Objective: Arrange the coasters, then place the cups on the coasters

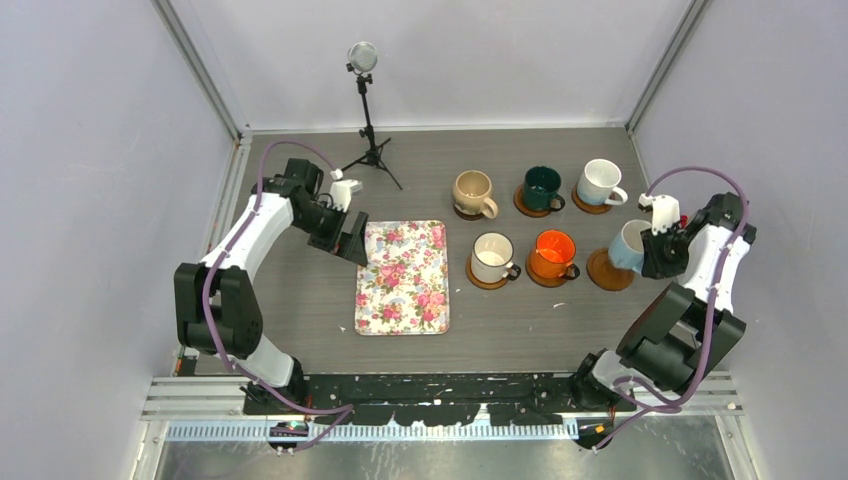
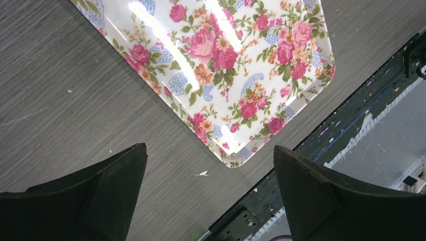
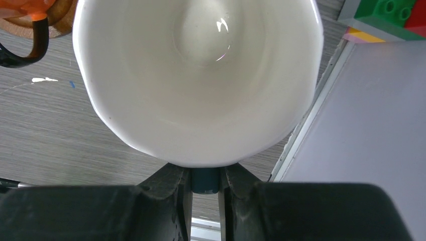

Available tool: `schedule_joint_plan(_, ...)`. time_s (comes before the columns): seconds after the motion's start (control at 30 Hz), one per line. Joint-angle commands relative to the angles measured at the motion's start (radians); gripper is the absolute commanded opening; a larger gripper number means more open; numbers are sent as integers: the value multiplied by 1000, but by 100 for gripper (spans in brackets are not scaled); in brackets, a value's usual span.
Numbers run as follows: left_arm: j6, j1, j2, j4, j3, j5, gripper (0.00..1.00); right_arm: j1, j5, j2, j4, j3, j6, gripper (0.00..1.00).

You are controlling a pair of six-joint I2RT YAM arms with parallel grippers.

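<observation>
The light blue cup [image 1: 630, 245] hangs off-centre above its coaster, so it should move toward the orange cup with my right gripper and go down onto the coaster's middle.
Five cups stand on coasters right of centre: beige [image 1: 473, 192], dark green [image 1: 542, 187] and white [image 1: 600, 182] in the back row, white [image 1: 492, 257] and orange [image 1: 553, 254] in front. My right gripper [image 1: 655, 250] [image 3: 205, 176] is shut on the blue handle [image 3: 205, 182] of the light blue cup [image 1: 630, 245] [image 3: 201, 75]. It holds the cup tilted just above the right edge of a bare coaster [image 1: 606, 272]. My left gripper [image 1: 352, 240] [image 2: 208, 161] hangs open and holds nothing, over the table by the floral tray's left edge.
The floral tray [image 1: 404, 277] [image 2: 226, 60] lies left of the cups. A small tripod stand [image 1: 368, 120] rises at the back. The enclosure's right wall and rail [image 3: 311, 120] run close beside the held cup, with toy bricks [image 3: 387, 15] beyond.
</observation>
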Motion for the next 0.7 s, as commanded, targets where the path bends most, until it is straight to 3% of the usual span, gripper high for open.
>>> schedule_joint_plan(0.0, 15, 5, -23, -37, 42, -20, 100, -11, -64, -11, 97, -25, -17, 0)
schedule_joint_plan(0.67, 10, 5, -32, -72, 117, -51, 100, -12, -84, 24, 136, -90, -15, 0)
